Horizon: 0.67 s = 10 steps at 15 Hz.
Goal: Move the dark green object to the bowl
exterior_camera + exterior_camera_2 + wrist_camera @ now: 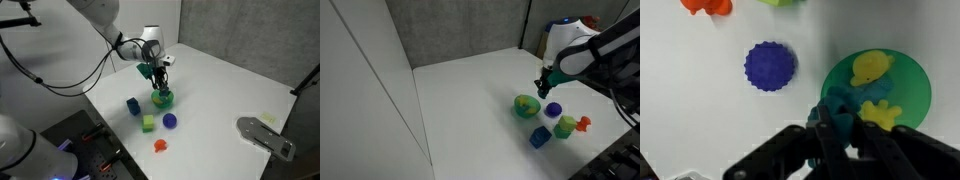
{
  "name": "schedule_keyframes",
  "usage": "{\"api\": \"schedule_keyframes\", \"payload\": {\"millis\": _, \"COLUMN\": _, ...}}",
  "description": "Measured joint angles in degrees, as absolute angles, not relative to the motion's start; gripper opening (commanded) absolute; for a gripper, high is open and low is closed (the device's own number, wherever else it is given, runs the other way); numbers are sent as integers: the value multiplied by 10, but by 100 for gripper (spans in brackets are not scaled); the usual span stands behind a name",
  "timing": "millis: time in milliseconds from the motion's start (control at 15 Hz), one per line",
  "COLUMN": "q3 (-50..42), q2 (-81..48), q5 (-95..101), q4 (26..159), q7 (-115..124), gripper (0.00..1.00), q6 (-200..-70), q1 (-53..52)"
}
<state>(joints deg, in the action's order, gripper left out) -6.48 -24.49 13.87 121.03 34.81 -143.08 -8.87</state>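
Observation:
The robot's gripper needs to move down and toward the right in the wrist view next, over the inside of the bowl, to release the dark green object, since it overhangs the bowl's rim.
The dark green object (843,112) is a small teal-green toy, held between my gripper's fingers (843,130). In the wrist view it hangs over the left rim of the bright green bowl (910,95), which has yellowish shapes inside. In both exterior views the gripper (159,78) (547,82) points down just above the bowl (163,98) (526,105), with the toy gripped between its fingertips.
On the white table near the bowl lie a purple ball (170,121) (553,110) (770,67), a lime green cube (148,123) (565,126), a blue block (133,105) (539,137) and an orange toy (159,145) (583,124). A grey metal piece (265,135) lies toward a table edge.

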Motion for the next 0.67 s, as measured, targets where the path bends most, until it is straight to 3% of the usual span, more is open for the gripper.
{"api": "schedule_keyframes", "payload": {"millis": 400, "q3": -81, "q2": -309, "q5": 139, "q4": 1167, "q7": 357, "gripper": 6, "q6": -1431, "q1": -116}}
{"api": "schedule_keyframes", "payload": {"millis": 467, "q3": -85, "q2": -317, "q5": 139, "q4": 1161, "q7": 361, "gripper": 44, "q6": -1431, "q1": -123}}
{"api": "schedule_keyframes", "payload": {"millis": 533, "q3": -90, "q2": -324, "q5": 139, "q4": 1156, "q7": 365, "gripper": 45, "q6": -1431, "q1": -128}}
{"api": "schedule_keyframes", "payload": {"millis": 667, "q3": -97, "q2": -335, "q5": 139, "q4": 1149, "q7": 369, "gripper": 61, "q6": -1431, "q1": -138}}
